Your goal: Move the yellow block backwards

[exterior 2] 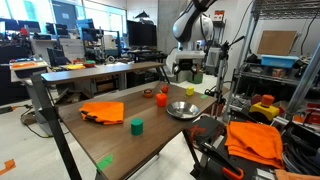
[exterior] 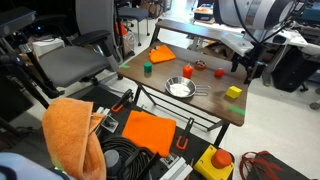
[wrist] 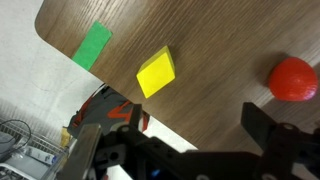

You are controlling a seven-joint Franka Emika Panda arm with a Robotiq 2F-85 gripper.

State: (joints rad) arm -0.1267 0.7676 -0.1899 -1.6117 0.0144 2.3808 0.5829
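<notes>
The yellow block (exterior: 234, 92) (wrist: 156, 72) is below and beside my open fingers. My gripper will next move toward the left in the wrist view and down over it.
The yellow block (exterior: 234, 92) is a small bright yellow cube lying on the wooden table (exterior: 160, 80) near one corner. It also shows in the wrist view (wrist: 156, 73), tilted, above and left of the jaws. In an exterior view it is a small yellow spot (exterior 2: 197, 78) below the arm. My gripper (exterior: 250, 67) hangs above the table beside the block, apart from it. In the wrist view the gripper (wrist: 180, 135) is open and empty, with the two dark fingers wide apart.
A metal pan (exterior: 180, 88), a green cylinder (exterior: 146, 69), an orange cloth (exterior: 161, 55) and small red objects (exterior: 219, 72) are on the table. A green tape patch (wrist: 92, 45) lies by the table edge and a red ball (wrist: 293, 78) near the block. A yellow box with a red button (exterior: 215, 163) sits on a black cart beside the table.
</notes>
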